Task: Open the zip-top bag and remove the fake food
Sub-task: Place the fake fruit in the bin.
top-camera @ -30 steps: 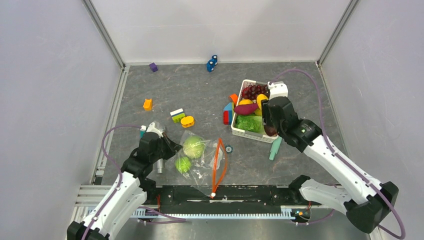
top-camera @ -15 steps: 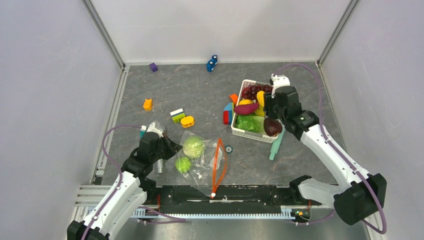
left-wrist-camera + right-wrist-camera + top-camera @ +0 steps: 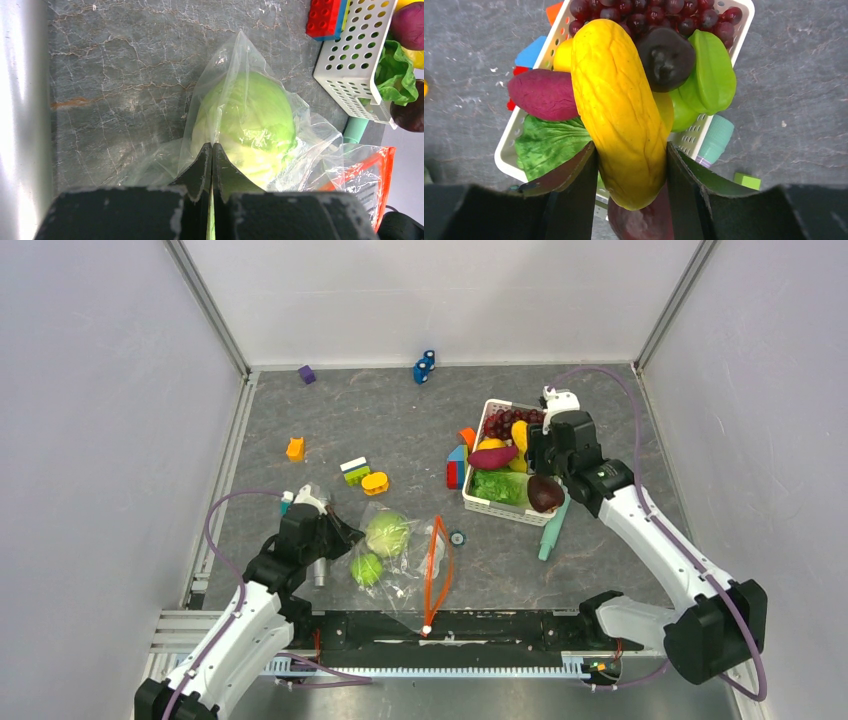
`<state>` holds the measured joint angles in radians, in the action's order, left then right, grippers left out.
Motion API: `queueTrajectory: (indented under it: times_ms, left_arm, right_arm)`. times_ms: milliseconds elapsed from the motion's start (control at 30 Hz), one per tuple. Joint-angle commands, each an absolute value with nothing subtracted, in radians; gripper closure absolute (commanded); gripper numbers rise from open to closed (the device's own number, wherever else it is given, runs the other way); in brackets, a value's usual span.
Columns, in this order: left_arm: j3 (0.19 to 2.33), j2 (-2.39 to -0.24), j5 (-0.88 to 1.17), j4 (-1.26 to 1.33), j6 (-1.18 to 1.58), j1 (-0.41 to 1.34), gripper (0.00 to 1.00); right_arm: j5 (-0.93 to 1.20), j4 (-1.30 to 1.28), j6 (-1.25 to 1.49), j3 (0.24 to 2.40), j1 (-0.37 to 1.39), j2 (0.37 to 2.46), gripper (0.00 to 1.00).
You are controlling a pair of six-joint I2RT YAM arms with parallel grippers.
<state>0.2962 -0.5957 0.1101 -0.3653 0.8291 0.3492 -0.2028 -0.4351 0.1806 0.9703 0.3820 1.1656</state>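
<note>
The long yellow squash (image 3: pixel 619 100) already hangs over the basket, so the right gripper eases lower and toward the magenta sweet potato (image 3: pixel 544 95) next and releases the squash there.
The zip-top bag (image 3: pixel 410 570) lies crumpled near the front edge, with its red-orange zipper strip (image 3: pixel 432 575) on the right. Inside it are a pale green cabbage (image 3: pixel 388 533) and a round green fruit (image 3: pixel 366 568). My left gripper (image 3: pixel 343 538) is shut on the bag's clear left edge (image 3: pixel 200 150), right in front of the cabbage (image 3: pixel 250 125). My right gripper (image 3: pixel 631 155) is shut on a long yellow squash over the white basket (image 3: pixel 490 508). A magenta sweet potato (image 3: pixel 541 95) lies in the basket. A dark purple eggplant (image 3: pixel 545 493) sits at its near corner.
The basket also holds dark red grapes (image 3: pixel 508 421), lettuce (image 3: pixel 497 485) and green pieces. A teal cylinder (image 3: pixel 550 537) lies beside it. Red and blue blocks (image 3: pixel 456 468) sit to its left. Loose blocks (image 3: pixel 355 471) and a small round disc (image 3: pixel 457 537) lie around.
My right arm has swung toward the far side of the basket with the squash, which uncovers the eggplant. The left arm and the bag have not moved.
</note>
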Motion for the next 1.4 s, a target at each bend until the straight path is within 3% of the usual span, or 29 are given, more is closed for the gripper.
queueTrajectory:
  times_ms: [0, 167, 367, 600, 733, 933, 1133, 1267, 1367]
  left_arm:
    - [0.308, -0.601, 0.105, -0.362, 0.798, 0.351, 0.98]
    - [0.313, -0.61, 0.108, -0.361, 0.8, 0.351, 0.98]
    - [0.312, -0.594, 0.11, -0.369, 0.801, 0.351, 0.98]
    - [0.31, -0.589, 0.113, -0.367, 0.805, 0.351, 0.98]
    - [0.311, -0.588, 0.112, -0.368, 0.805, 0.351, 0.98]
    - [0.305, -0.582, 0.123, -0.361, 0.803, 0.351, 0.98]
    - [0.316, -0.607, 0.135, -0.358, 0.793, 0.351, 0.98]
    - [0.323, -0.617, 0.14, -0.354, 0.786, 0.351, 0.98]
    - [0.328, -0.623, 0.14, -0.356, 0.782, 0.351, 0.98]
  right_arm:
    - [-0.172, -0.348, 0.351, 0.945, 0.375, 1.105, 0.79]
    - [-0.07, -0.162, 0.637, 0.814, 0.376, 1.007, 0.84]
    - [-0.152, -0.121, 0.985, 0.715, 0.387, 0.933, 0.9]
    - [-0.24, -0.258, 0.939, 0.837, 0.399, 0.96, 0.85]
    - [-0.226, -0.256, 0.67, 0.893, 0.398, 1.006, 0.81]
    - [-0.168, -0.183, 0.088, 0.924, 0.397, 1.003, 0.85]
    - [-0.171, -0.024, -0.467, 0.811, 0.389, 0.908, 0.97]
    - [-0.086, -0.194, -0.726, 0.88, 0.371, 0.965, 0.97]
    - [-0.037, -0.295, -0.768, 0.934, 0.364, 1.011, 0.96]
